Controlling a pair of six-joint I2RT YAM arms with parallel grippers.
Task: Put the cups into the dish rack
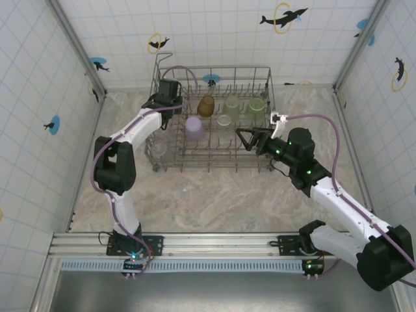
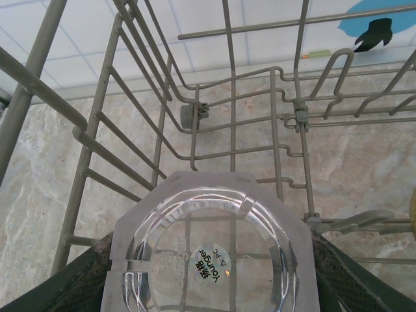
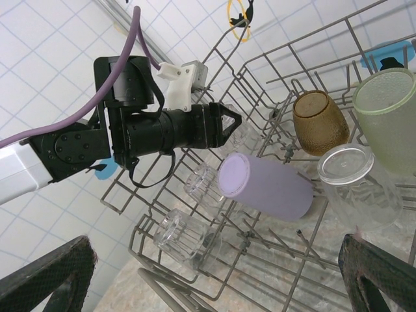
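My left gripper should next go down between the rack's side wires and pegs and let go of the clear cup on the rack's bottom wires, which lie bare below it.
The grey wire dish rack (image 1: 214,168) stands at the back middle of the table. Lying in it are a lavender cup (image 1: 195,129), an amber cup (image 1: 206,106), two pale green cups (image 1: 232,106) (image 1: 256,107) and three clear cups (image 1: 224,121). My left gripper (image 1: 177,104) reaches into the rack's back left corner and is shut on a clear cup (image 2: 208,247), whose stickered base faces the wrist camera. My right gripper (image 1: 250,138) hovers open over the rack's right front, nothing between its fingers (image 3: 380,273). The right wrist view shows the lavender cup (image 3: 270,185) and four clear cups (image 3: 205,185) (image 3: 185,237).
Tiled walls close in the table on the left, back and right. The rack's upright tines (image 2: 299,120) and side wires (image 2: 110,149) stand close around the held cup. Bare marbled tabletop (image 1: 214,201) lies between the rack and the arm bases.
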